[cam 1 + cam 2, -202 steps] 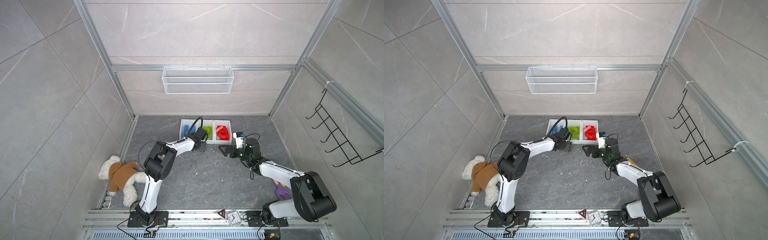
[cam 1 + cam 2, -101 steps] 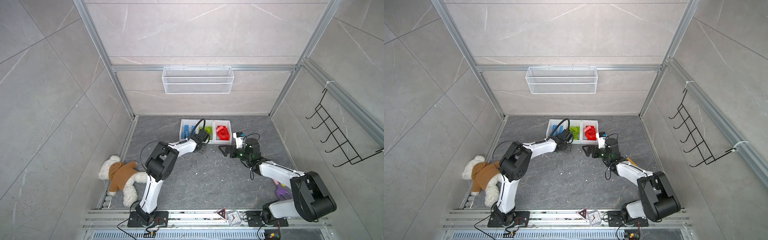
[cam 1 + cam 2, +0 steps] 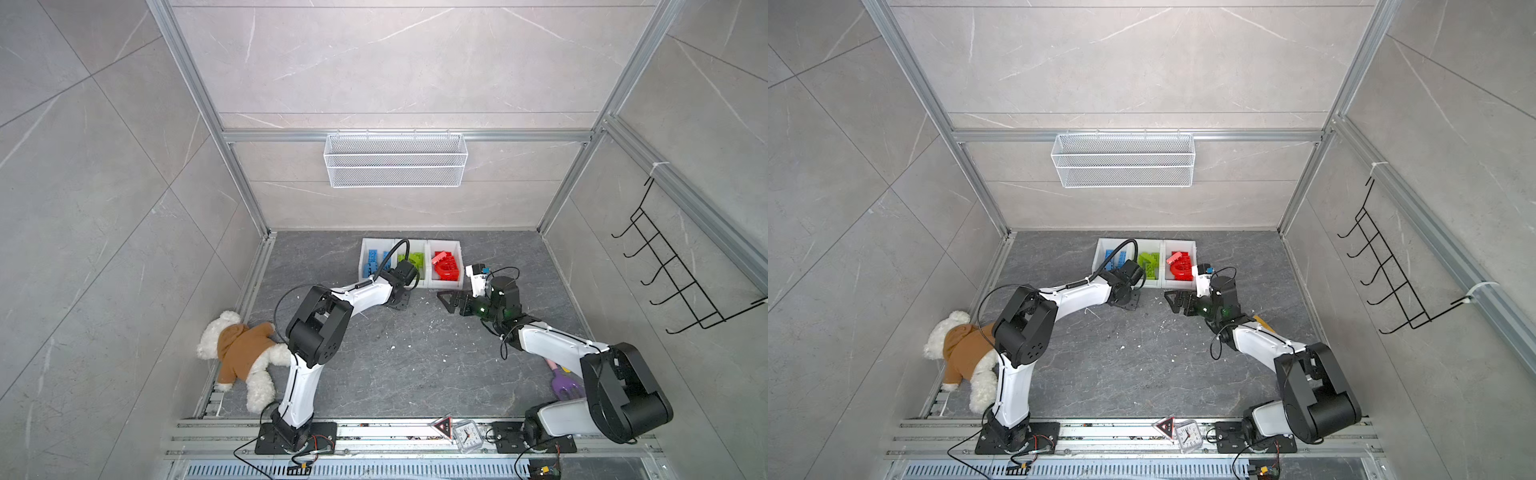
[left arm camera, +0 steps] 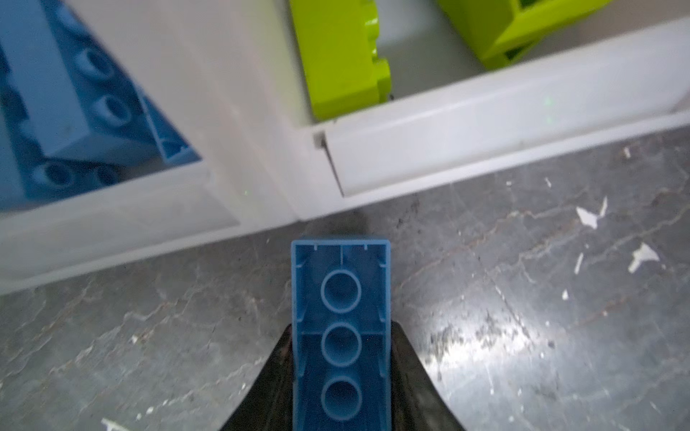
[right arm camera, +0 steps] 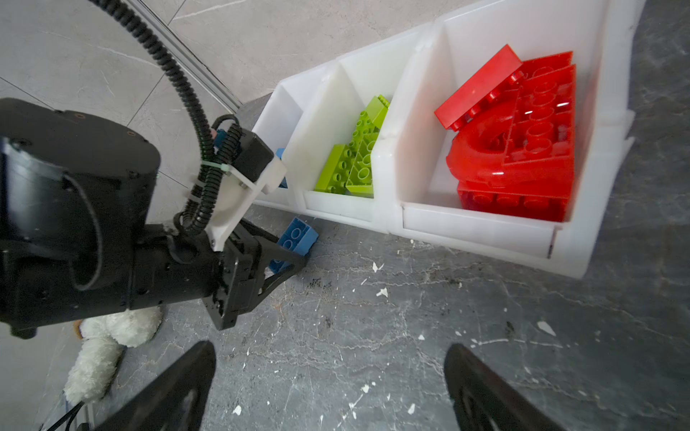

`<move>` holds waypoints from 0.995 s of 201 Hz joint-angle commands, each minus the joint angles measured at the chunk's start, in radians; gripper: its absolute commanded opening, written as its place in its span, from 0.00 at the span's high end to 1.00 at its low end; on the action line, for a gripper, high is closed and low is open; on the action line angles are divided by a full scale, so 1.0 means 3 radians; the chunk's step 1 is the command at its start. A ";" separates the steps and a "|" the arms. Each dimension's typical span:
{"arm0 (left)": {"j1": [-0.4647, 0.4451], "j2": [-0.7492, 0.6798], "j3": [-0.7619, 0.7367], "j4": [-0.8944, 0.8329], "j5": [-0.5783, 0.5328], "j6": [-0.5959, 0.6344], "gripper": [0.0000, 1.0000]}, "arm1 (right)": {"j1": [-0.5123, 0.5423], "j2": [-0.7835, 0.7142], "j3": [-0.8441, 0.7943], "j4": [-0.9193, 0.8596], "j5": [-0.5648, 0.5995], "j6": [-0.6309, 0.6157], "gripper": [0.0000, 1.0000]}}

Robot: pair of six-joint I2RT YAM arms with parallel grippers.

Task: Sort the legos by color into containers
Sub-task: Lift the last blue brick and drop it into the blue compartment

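Observation:
My left gripper will rise off the floor and carry the brick (image 4: 341,291) outward over the blue bin to release it, since blue legos are inside.
My left gripper (image 4: 341,337) is shut on a blue lego brick (image 4: 341,291), hollow underside towards the wrist camera, low at the floor just in front of the white containers. The right wrist view shows the same brick (image 5: 295,237) between the left gripper's (image 5: 289,253) black fingers. Three white bins stand side by side: blue legos (image 3: 371,264) in the blue bin (image 4: 112,214), green legos (image 5: 354,156) in the middle bin (image 4: 485,119), red legos (image 5: 515,141) in the red bin (image 5: 478,227). My right gripper (image 5: 330,373) stands open over bare floor, right of the left gripper (image 3: 400,301).
A teddy bear (image 3: 241,353) lies by the left arm's base. A purple toy (image 3: 565,384) sits under the right arm. A small clock (image 3: 467,434) stands on the front rail. A wire basket (image 3: 395,160) and a hook rack (image 3: 673,282) hang on the walls.
The left gripper's jaws have closed on the blue brick in front of the bins. The right arm has not moved.

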 commanded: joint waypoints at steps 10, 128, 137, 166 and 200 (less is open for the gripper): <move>-0.0001 -0.0372 -0.0050 -0.0369 0.0129 0.0052 0.77 | -0.0003 -0.0015 0.0096 -0.0037 -0.0047 -0.0030 0.03; 0.0557 -0.0776 0.0195 -0.0203 0.0210 0.0393 0.78 | -0.0002 -0.0043 0.0093 -0.0046 -0.0032 -0.0035 0.03; 0.0635 -0.0706 0.0259 -0.0119 0.0284 0.0421 0.78 | -0.0002 -0.0047 0.0089 -0.0051 -0.0026 -0.0040 0.03; 0.0755 -0.0442 0.0576 0.0051 0.0410 0.0677 0.77 | 0.0000 -0.0052 0.0091 -0.0067 -0.0006 -0.0056 0.03; 0.0817 -0.0060 0.1039 0.0048 0.0524 0.0845 0.76 | -0.0003 -0.0047 0.0091 -0.0070 0.0005 -0.0061 0.03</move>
